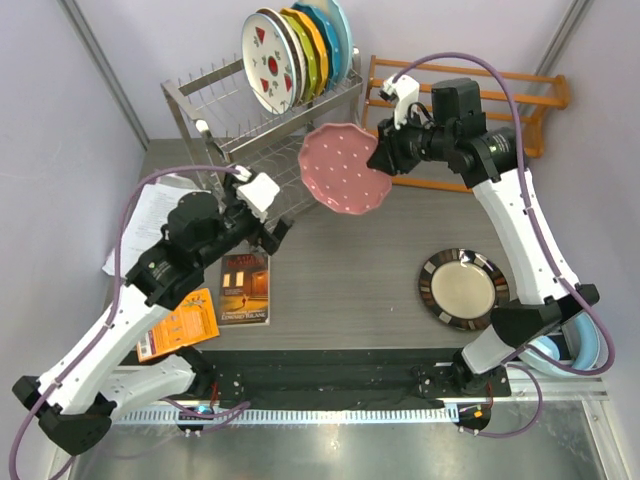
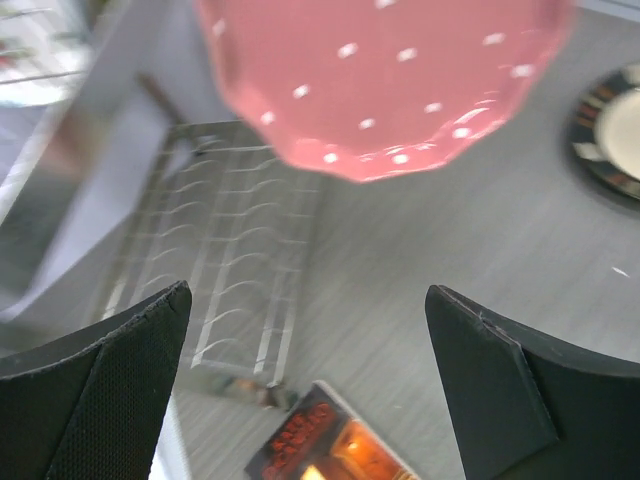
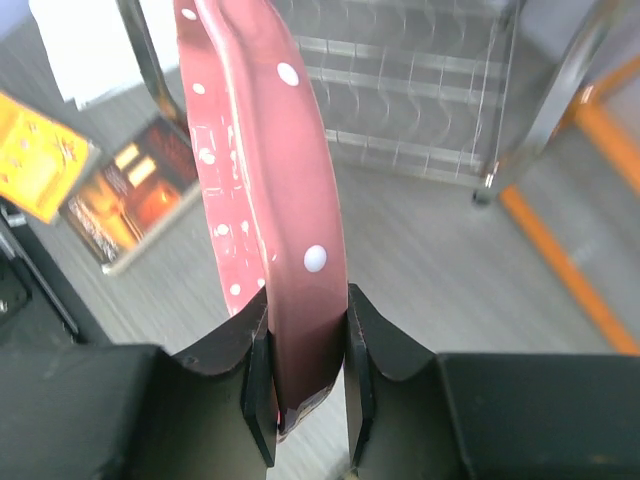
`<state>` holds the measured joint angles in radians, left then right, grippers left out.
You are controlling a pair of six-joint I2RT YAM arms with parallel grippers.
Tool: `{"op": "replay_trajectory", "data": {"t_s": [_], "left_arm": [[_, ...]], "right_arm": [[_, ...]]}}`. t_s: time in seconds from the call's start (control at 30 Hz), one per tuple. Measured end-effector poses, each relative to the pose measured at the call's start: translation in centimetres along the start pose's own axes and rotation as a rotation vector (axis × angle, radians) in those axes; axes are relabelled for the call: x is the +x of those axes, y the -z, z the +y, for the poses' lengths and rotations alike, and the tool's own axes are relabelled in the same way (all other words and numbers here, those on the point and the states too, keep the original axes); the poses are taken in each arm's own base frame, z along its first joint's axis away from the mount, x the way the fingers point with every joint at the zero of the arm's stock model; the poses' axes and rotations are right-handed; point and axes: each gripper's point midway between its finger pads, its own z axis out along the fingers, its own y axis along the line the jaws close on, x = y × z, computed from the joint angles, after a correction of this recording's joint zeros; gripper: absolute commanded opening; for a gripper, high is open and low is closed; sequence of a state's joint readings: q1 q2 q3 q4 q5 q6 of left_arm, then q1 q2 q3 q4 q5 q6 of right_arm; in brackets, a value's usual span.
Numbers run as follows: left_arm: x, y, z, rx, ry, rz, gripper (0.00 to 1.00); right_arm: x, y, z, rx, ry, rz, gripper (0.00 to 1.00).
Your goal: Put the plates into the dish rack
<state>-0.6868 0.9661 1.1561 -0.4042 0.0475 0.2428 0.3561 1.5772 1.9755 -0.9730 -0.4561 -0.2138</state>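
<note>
I will move my right gripper outward and to the left in the top view and release the pink plate (image 1: 345, 170) there, because the rack's slots next to the watermelon plate are empty.
My right gripper (image 1: 383, 160) (image 3: 308, 400) is shut on the rim of the pink polka-dotted plate (image 1: 345, 170) (image 3: 260, 150) (image 2: 380, 80), which it holds in the air just right of the steel dish rack (image 1: 200, 95) (image 2: 230, 250) (image 3: 420, 100). In the rack's top tier stand the watermelon plate (image 1: 268, 60) and a brown-rimmed plate (image 1: 291, 52) right behind it. The dark brown-rimmed plate (image 1: 463, 288) (image 2: 615, 130) lies flat on the table at the right. My left gripper (image 1: 273, 234) (image 2: 310, 370) is open and empty, below the pink plate, in front of the rack.
Yellow-green, orange and blue plates (image 1: 325, 40) also stand in the rack. An orange wooden shelf (image 1: 520, 100) sits at the back right. A book (image 1: 245, 288), an orange booklet (image 1: 180, 325) and papers (image 1: 150, 215) lie at the left. Light blue dishes (image 1: 575, 350) sit at the right edge.
</note>
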Motion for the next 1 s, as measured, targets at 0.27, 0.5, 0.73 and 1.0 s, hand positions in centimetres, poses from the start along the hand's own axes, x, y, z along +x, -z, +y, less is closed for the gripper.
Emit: {"op": "replay_trajectory", "data": {"t_s": [0.27,0.5,0.73,1.0], "left_arm": [[-2.3,4.2,7.9,-0.356,-0.003,-0.063,0.99],[-4.6,8.5,14.0,-0.651,0.089,-0.151,0.99],[-0.9,12.5,18.8,-0.963,0.331,-0.159,0.97],[3.1,13.9,19.5,-1.060,0.441,-0.112,0.97]], "right_arm": [[-7.4,3.1,4.3,0.070,0.057,-0.191,0.01],[-11.5,7.0,2.5,0.235,0.045,-0.326,0.01],[-17.8,6.0,4.9,0.312,0.121,-0.540,0.01],[-20.8,0.9,8.4,0.448,0.215,-0.640,0.01]]}}
